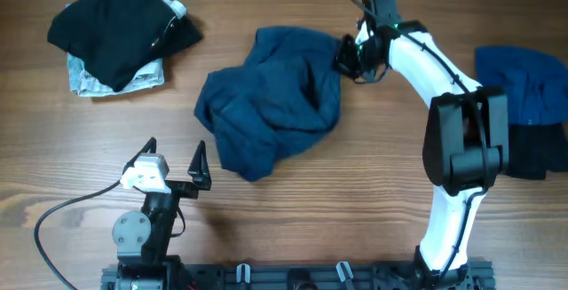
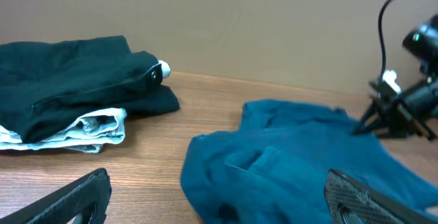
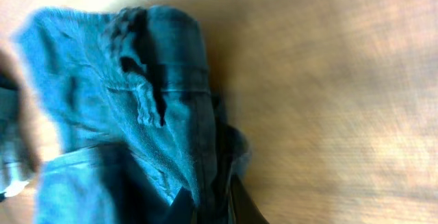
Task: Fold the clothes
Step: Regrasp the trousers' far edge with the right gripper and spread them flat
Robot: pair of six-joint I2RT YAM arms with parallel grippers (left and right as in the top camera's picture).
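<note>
Next, my right gripper lifts toward the clothes pile, then sweeps down toward the folded black garment and opens.
A crumpled blue garment (image 1: 271, 95) lies in the middle of the table; it also shows in the left wrist view (image 2: 301, 162) and the right wrist view (image 3: 130, 114). My right gripper (image 1: 348, 58) is shut on the garment's upper right edge, its fingertips (image 3: 209, 203) pinching a fold of the cloth. My left gripper (image 1: 173, 159) is open and empty near the front of the table, just left of the garment; its two fingers frame the garment in the left wrist view (image 2: 219, 196).
A folded black garment (image 1: 120, 19) lies on a folded white patterned one (image 1: 89, 77) at the back left. A pile of blue and dark clothes (image 1: 532, 104) sits at the right edge, beside the right arm.
</note>
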